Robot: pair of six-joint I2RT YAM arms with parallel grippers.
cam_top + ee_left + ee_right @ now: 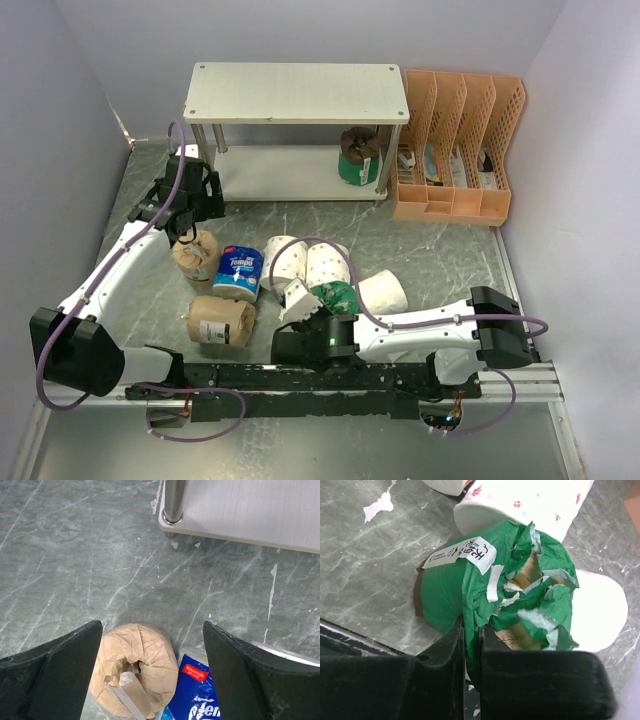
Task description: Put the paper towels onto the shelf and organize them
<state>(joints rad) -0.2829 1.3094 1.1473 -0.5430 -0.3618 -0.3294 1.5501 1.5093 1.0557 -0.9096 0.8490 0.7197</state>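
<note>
Next, my right gripper will lift the green roll outward over the white rolls and release it on the shelf's lower board (pixel 312 174), where space beside the stored roll is empty.
The cream two-tier shelf (pixel 297 92) stands at the back; a green and dark brown roll (pixel 359 156) sits on its lower board. My left gripper (pixel 185 232) is open above an upright tan-wrapped roll (pixel 135 667), with the blue-wrapped roll (pixel 197 692) beside it. A second tan roll (pixel 220 320) lies near the front. My right gripper (pixel 472 637) is shut on the torn wrapper of a green roll (pixel 485 585) near the front centre. White rolls (pixel 310 265) lie around it, two dotted (pixel 530 505), one plain (pixel 385 293).
An orange slotted file organizer (pixel 455 150) stands right of the shelf. The shelf's metal post (pixel 173 500) and lower board corner (pixel 240 510) are just beyond my left gripper. Walls close in left and right. The arm rail (pixel 330 380) runs along the near edge.
</note>
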